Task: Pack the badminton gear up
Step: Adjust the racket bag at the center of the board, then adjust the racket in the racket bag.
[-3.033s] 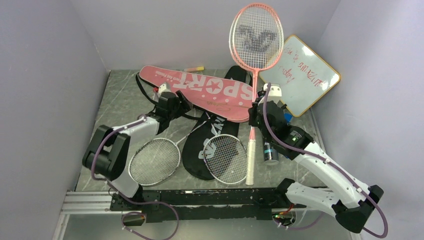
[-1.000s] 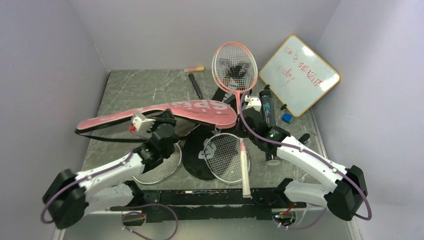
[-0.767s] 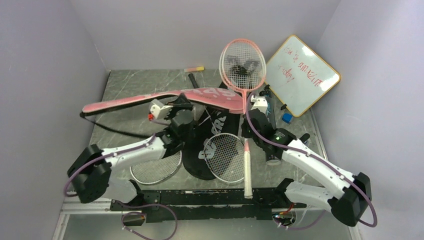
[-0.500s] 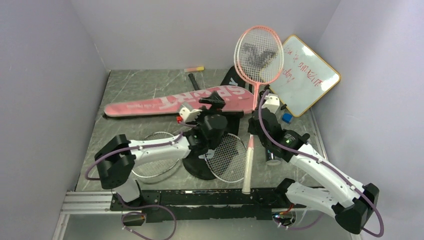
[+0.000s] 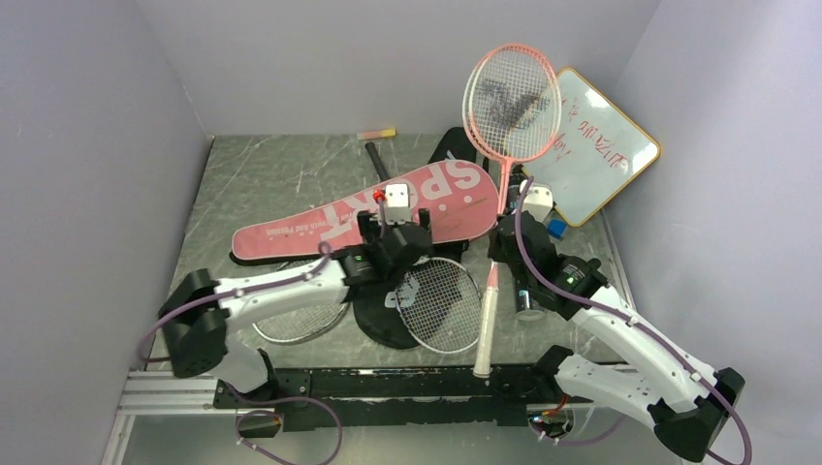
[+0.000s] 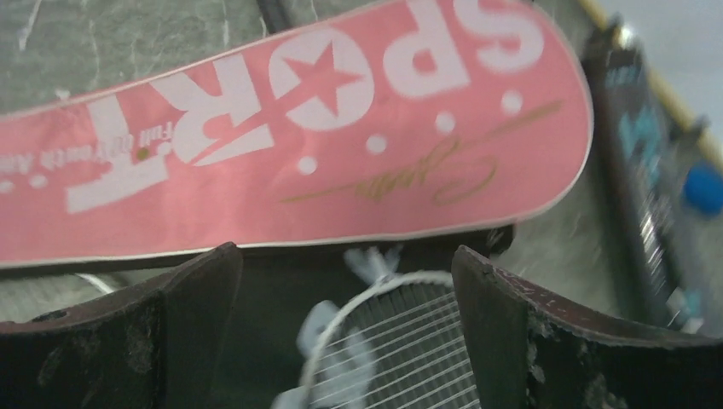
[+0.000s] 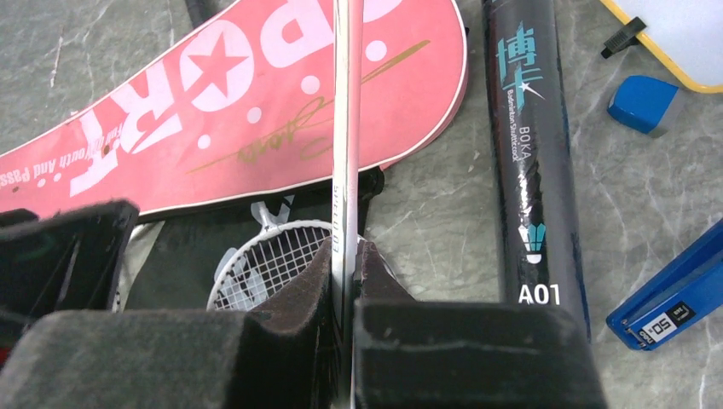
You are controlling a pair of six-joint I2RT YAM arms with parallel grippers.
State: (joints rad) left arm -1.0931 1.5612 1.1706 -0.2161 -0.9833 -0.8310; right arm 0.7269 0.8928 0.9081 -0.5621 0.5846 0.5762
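Note:
The pink cover's near long edge (image 6: 260, 245) is below my left gripper and runs from finger to finger, so my left gripper will turn and lower its open fingers to straddle it.
The pink-framed racket (image 5: 512, 100) stands tilted, head up in front of the whiteboard. My right gripper (image 5: 503, 231) is shut on its shaft (image 7: 345, 128), the pads (image 7: 372, 266) pressed to both sides. The pink "SPORT" cover (image 5: 368, 208) lies flat across the table's middle; it also shows in the left wrist view (image 6: 298, 153) and the right wrist view (image 7: 213, 128). My left gripper (image 5: 412, 237) is open and empty just in front of it, over a white-framed racket (image 6: 384, 341) on the black cover (image 5: 383, 315). A second white racket (image 5: 300, 318) lies left. The dark tube (image 7: 533, 153) lies right.
The wood-framed whiteboard (image 5: 593, 145) leans in the back right corner. A pink-yellow marker (image 5: 376, 134) lies at the back wall. A blue eraser (image 7: 644, 102) and a blue stapler-like thing (image 7: 673, 294) lie right of the tube. Grey walls close three sides.
The pink cover swung right and came down flat. My left gripper, which carried it, now stands open just in front of it. My right gripper moved the pink racket a little down and right.

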